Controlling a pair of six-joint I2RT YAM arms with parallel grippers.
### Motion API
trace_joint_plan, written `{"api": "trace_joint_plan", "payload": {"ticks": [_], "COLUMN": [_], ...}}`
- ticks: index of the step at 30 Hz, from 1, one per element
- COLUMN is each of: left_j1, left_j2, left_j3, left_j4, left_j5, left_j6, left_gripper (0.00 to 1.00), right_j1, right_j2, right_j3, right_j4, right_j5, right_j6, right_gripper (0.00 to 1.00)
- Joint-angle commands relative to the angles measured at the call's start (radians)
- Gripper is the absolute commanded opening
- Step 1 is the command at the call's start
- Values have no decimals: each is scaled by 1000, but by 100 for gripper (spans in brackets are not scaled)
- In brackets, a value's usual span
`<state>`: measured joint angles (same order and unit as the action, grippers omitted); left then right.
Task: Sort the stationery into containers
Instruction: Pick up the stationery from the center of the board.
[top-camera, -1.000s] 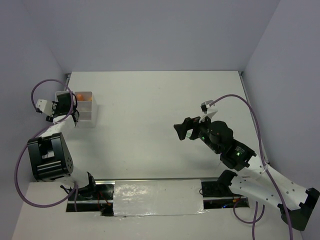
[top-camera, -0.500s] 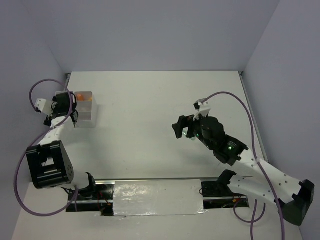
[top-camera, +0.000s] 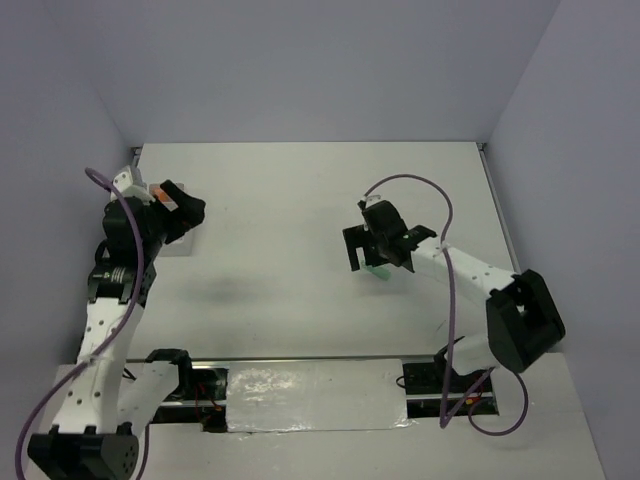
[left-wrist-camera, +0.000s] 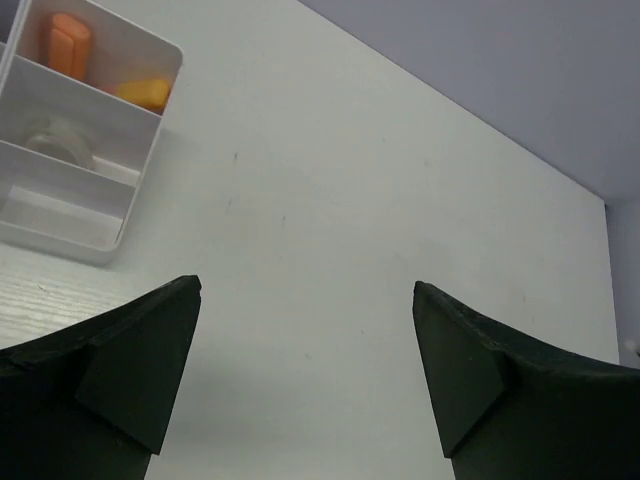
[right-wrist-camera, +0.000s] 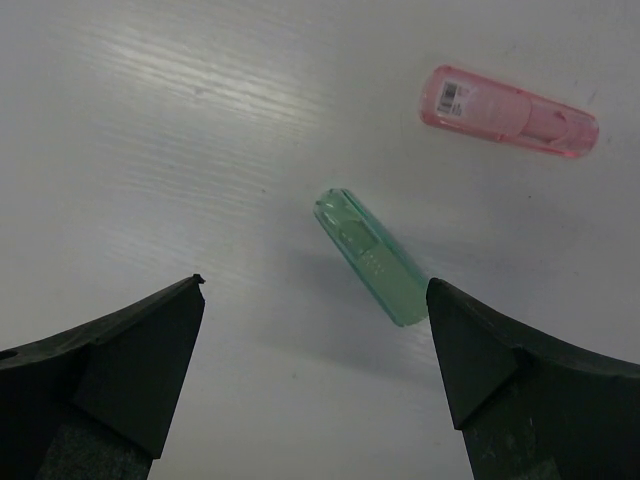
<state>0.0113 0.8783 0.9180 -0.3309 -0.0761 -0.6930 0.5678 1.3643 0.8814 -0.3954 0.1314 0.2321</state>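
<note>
One end of the green marker (right-wrist-camera: 370, 255) lies off-centre by a finger, so the robot's right gripper will shift toward it and go down to close around that end.
The container (left-wrist-camera: 134, 170), a white box with six compartments, lies at the upper left of the left wrist view. It holds an orange marker (left-wrist-camera: 70, 42), a smaller yellow piece (left-wrist-camera: 143, 93) and a clear tape ring (left-wrist-camera: 60, 140). My left gripper (left-wrist-camera: 305, 292) hangs open and empty above bare table to the right of the box. In the top view the left gripper (top-camera: 188, 211) covers most of the box (top-camera: 168, 243). My right gripper (right-wrist-camera: 315, 285) is open above a green marker (right-wrist-camera: 370, 255), which lies near its right finger. A pink marker (right-wrist-camera: 510, 110) lies beyond.
Grey walls close off the table on the left, back and right. In the top view the right gripper (top-camera: 365, 255) sits over the green marker (top-camera: 378, 270) at centre right. The arm bases and cables line the near edge.
The left gripper opened wide and lifted away from over the box, swinging right. The right arm reached forward and lowered its open gripper over the green marker.
</note>
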Motion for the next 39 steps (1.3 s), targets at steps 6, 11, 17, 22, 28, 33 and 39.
{"api": "trace_joint_plan", "payload": {"ticks": [6,11,17,22,28,33,39], "left_j1": [-4,-33,-14,19,30,27,-4], "left_j2": [-101,-111,-73,-117,-99,-56,-99], "left_j3": [24,-100,-91,-110,-119,-163,-310], "left_j4": [-243,-114,-120,-111,-96,27,372], "left_j5": [253,323,343,332,409,680,911], "left_j6": [326,297,319,313,311,265,-29], "left_gripper": [99,99,99,99,99,99,99], "right_j1": [-36,-52,-52,-42,-19,32,151], "right_j2": [251,286,338,328,289,104,-59], "right_j3": [85,77,76,42,41,-5,10], "right_j4": [-132,-151,-157,-160,-106,67,249], "right_j5": [-6,-5,-59,-62,-117,-262,-325], "right_j6": [-80,-80,-65,-33,-5,13,177], "right_gripper": [98,95,61,35,0,0,0]}}
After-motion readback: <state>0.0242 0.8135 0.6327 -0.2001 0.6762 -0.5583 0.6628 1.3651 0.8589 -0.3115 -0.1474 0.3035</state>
